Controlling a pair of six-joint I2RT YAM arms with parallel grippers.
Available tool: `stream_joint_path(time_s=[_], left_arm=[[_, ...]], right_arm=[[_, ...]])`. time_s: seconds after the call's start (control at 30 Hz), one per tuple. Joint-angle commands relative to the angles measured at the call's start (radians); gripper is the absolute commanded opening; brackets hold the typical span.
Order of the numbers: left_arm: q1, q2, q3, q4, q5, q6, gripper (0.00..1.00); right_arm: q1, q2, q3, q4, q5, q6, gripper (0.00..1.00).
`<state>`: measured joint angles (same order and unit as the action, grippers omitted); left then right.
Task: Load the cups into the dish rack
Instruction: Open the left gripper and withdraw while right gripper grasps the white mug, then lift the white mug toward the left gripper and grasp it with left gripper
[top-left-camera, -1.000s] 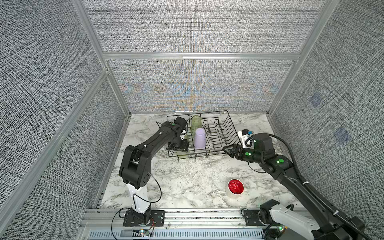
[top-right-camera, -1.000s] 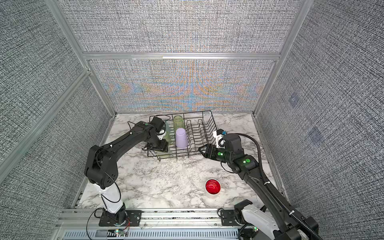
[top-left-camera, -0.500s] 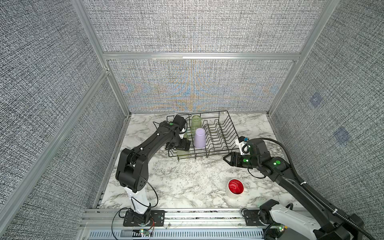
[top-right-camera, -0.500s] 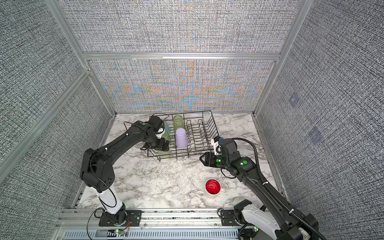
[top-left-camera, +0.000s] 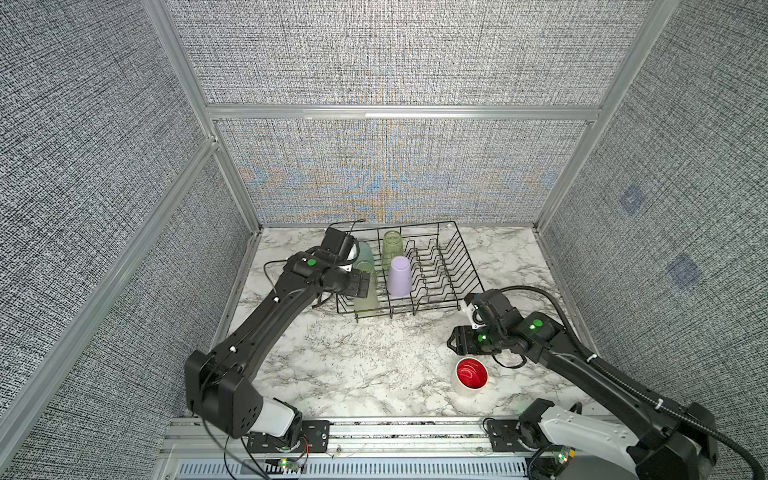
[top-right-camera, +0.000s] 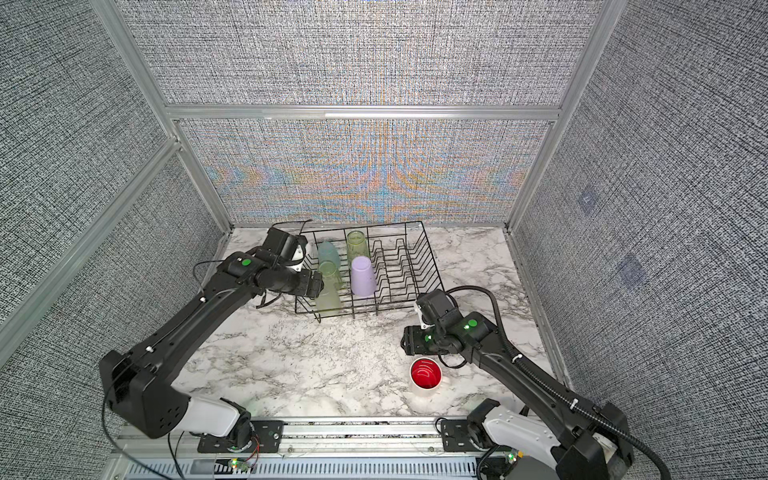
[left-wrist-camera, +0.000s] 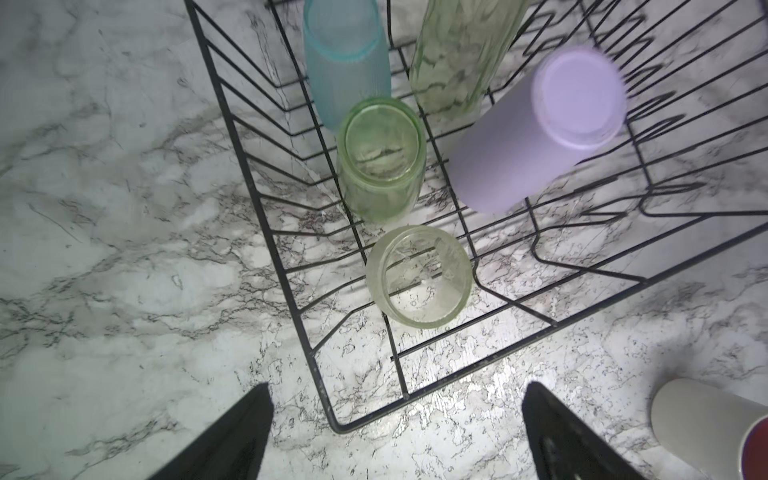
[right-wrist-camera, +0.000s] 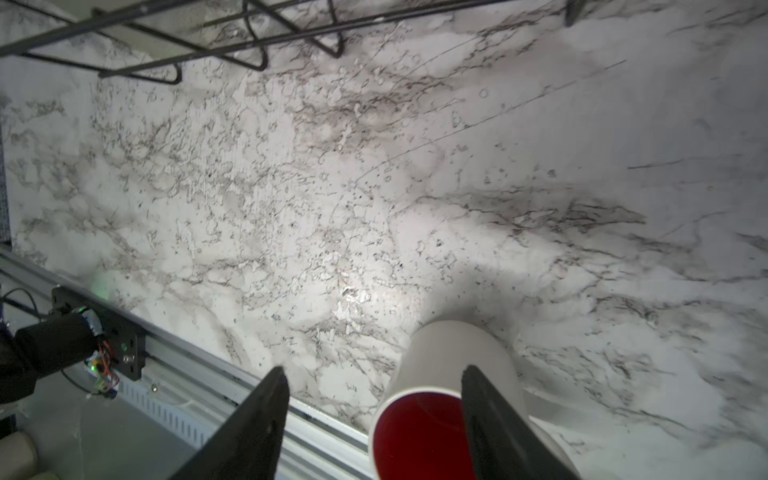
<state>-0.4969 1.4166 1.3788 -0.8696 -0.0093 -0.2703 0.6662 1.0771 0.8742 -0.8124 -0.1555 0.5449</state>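
My right gripper brings its fingers back and down astride the white cup's rim next, because the cup's opening faces up.
The black wire dish rack holds several cups: light blue, tall green, lilac, green and frosted yellow-green. My left gripper hangs open over the rack's near left corner, above the frosted cup, holding nothing. A white cup with a red inside stands upright on the marble at the front right. My right gripper is open just above and behind it, one finger crossing its rim.
The rack's plate-slot wires fill its right half. An aluminium rail with both arm bases runs along the table's front edge, close to the white cup. Padded walls close the left, back and right sides.
My left gripper has opened wider and pulled slightly out of the rack. The right arm has swung from beside the rack's right corner toward the front, ending over the white cup.
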Motion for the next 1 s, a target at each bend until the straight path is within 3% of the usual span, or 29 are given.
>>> stream_joint_path(time_s=[0.0, 0.23, 0.37, 0.53, 0.63, 0.77, 0.87, 0.97], left_arm=[[0.0, -0.054, -0.027, 0.103, -0.056, -0.009, 0.94], [-0.001, -0.148, -0.091, 0.2, -0.089, -0.03, 0.95], [-0.001, -0.171, -0.126, 0.236, -0.103, -0.042, 0.95], [-0.001, -0.182, -0.14, 0.228, -0.124, -0.054, 0.96], [-0.001, -0.19, -0.14, 0.228, -0.118, -0.045, 0.96], [-0.002, -0.209, -0.14, 0.201, -0.146, -0.049, 0.96], [-0.001, -0.237, -0.158, 0.211, -0.138, -0.05, 0.96], [0.0, -0.249, -0.15, 0.169, -0.148, -0.042, 0.98]], right_arm=[[0.056, 0.043, 0.026, -0.096, -0.006, 0.01, 0.67], [0.216, 0.123, 0.048, -0.191, 0.216, 0.131, 0.66], [0.226, 0.154, 0.003, -0.173, 0.203, 0.149, 0.66], [0.228, 0.188, -0.06, -0.073, 0.155, 0.147, 0.56], [0.228, 0.225, -0.062, -0.06, 0.16, 0.139, 0.48], [0.229, 0.27, -0.051, -0.009, 0.146, 0.112, 0.24], [0.234, 0.276, -0.028, 0.004, 0.14, 0.102, 0.16], [0.235, 0.263, -0.017, 0.045, 0.122, 0.089, 0.01]])
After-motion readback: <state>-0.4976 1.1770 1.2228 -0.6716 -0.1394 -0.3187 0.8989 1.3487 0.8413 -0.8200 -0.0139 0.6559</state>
